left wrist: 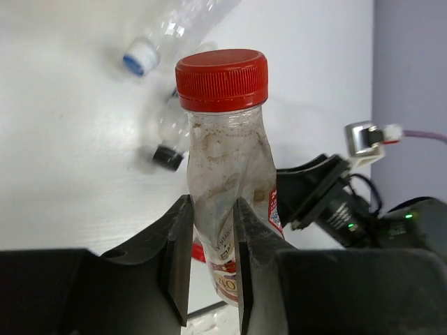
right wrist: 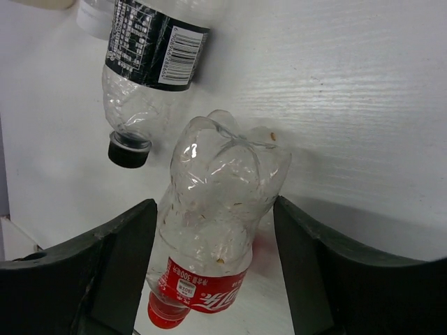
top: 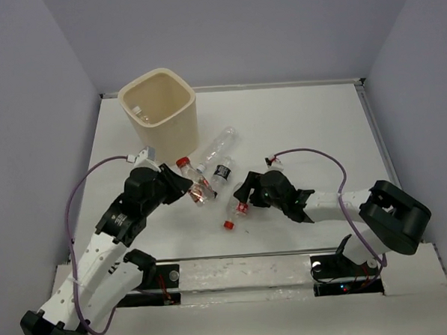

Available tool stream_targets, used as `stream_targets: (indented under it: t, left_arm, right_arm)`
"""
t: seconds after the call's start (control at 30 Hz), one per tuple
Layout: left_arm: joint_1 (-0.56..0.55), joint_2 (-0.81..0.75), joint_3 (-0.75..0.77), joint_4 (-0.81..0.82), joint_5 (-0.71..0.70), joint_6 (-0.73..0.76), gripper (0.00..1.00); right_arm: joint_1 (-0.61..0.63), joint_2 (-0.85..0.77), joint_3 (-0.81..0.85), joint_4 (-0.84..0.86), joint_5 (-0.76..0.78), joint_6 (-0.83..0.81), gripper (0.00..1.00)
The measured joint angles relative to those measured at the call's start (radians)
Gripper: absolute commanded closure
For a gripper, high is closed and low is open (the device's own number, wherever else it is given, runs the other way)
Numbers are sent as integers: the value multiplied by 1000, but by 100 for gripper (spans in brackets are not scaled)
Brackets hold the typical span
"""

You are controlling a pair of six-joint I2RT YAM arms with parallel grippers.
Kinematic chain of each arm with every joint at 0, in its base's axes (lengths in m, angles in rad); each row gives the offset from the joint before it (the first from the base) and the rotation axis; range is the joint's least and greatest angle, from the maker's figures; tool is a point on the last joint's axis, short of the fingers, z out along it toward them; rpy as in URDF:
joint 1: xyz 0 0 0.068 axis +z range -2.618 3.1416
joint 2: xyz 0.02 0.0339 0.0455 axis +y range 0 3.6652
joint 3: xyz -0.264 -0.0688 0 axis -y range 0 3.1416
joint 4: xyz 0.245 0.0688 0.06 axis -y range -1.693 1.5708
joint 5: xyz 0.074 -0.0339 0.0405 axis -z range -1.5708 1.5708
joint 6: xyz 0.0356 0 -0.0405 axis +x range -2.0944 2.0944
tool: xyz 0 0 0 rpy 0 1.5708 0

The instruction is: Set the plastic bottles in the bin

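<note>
My left gripper raises the clear bottle above the bin's tall near side next and carries it outward to release, since the bin's opening [top: 158, 98] lies outward.
My left gripper [top: 185, 183] [left wrist: 211, 258] is shut on a clear bottle with a red cap [top: 186, 169] [left wrist: 227, 160], held cap-forward well above the table, a little in front of the cream bin [top: 159, 103]. My right gripper [top: 245, 195] [right wrist: 213, 206] is open, its fingers either side of a red-labelled, red-capped bottle [top: 237, 206] [right wrist: 216, 209] lying on the table. A black-labelled, black-capped bottle [top: 222, 171] [right wrist: 150, 49] and a clear bottle with a blue-white cap [top: 219, 145] [left wrist: 140, 57] lie between the grippers and the bin.
Something small and pale lies inside the bin [top: 136, 110]. The table's raised back edge [top: 279, 84] runs behind the bin. The right arm's wrist and cable [left wrist: 328, 195] sit close behind the held bottle in the left wrist view. Grey walls enclose the table.
</note>
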Motion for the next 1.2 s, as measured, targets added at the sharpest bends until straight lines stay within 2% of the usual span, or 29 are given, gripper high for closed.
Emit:
stream_targets:
  t: [0.07,0.13,0.17,0.43,0.67,0.77,0.8,0.83,0.87,0.9,1.0,1.13,1.2]
  left_arm:
    - [-6,1,78,1,-37,27,87]
    - [-10,18,163,10,-70,63,87]
    - [-10,34,206,18,-85,82,87]
    - [-10,200,486,161,-222,199,86]
    - [17,393,645,267,-315,246,86]
    - [82,481,706,294,-341,263,86]
    - [115,514,728,310,-354,265,86]
    - [135,529,735,315,-355,265,86]
    - [169,556,745,323,-362,266,86]
    - [192,574,750,329,-367,266,86]
    - [266,649,763,337,-406,276,86]
    - [298,725,769,336,-432,297,85]
    - [305,755,775,332,-444,314,80]
  right_arm:
    - [-2,3,0,16,9,4,42]
    - [-2,13,0,36,18,7,46]
    - [-3,17,0,45,18,7,53]
    - [-14,5,-37,110,17,31,68]
    - [-15,-201,-145,87,50,6,70]
    - [-15,-256,-160,75,51,-3,71]
    - [-15,-272,-164,68,53,-8,68]
    - [-15,-294,-170,62,55,-15,54]
    - [-15,-303,-173,59,55,-17,54]
    - [-15,-317,-175,53,55,-26,38]
    - [-15,-333,-164,16,53,-79,20]
    - [-19,-258,-50,-102,-17,-254,13]
    - [-19,-205,41,-172,-81,-345,11]
